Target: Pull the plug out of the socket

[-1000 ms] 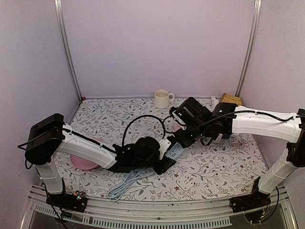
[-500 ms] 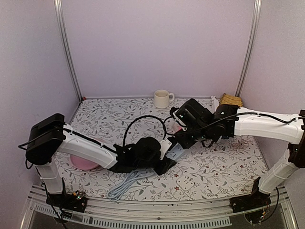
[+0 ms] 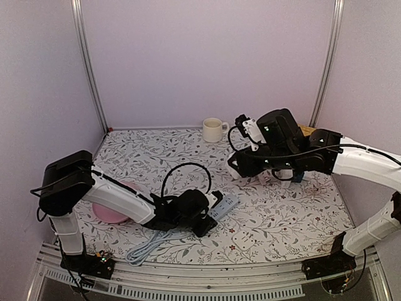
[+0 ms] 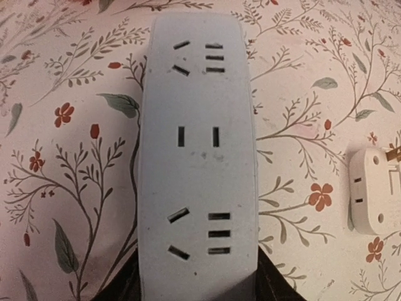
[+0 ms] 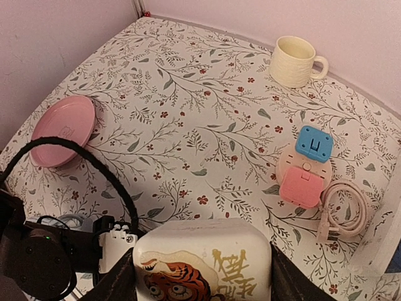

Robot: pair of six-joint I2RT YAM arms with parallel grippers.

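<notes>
My right gripper moves back and down to the open table beside the small white adapter next, since the plug is already off the socket (image 4: 197,144).
The socket (image 4: 197,144), a pale grey power strip (image 3: 224,204), lies flat on the flowered table with all its outlets bare. My left gripper (image 4: 197,285) is shut on its near end, with a dark finger (image 4: 116,285) on each side; in the top view the left gripper (image 3: 210,216) sits low on the table. The plug (image 5: 203,266), a white cube with a tiger picture, is held off the table, apart from the socket. My right gripper (image 5: 203,282) is shut on it and hangs raised at the centre right (image 3: 239,166) in the top view.
A small white adapter (image 4: 373,191) lies right of the strip (image 3: 241,240). A pink plate (image 3: 109,213) sits at the left and a cream mug (image 3: 214,130) at the back. A round base with blue and pink adapters (image 5: 306,166) and a coiled cable (image 5: 344,207) lie at the right. The strip's grey cord (image 3: 147,248) trails to the front.
My right gripper has risen and moved back to the right with the plug, which has come out of the socket. The left gripper and the strip have settled lower on the table.
</notes>
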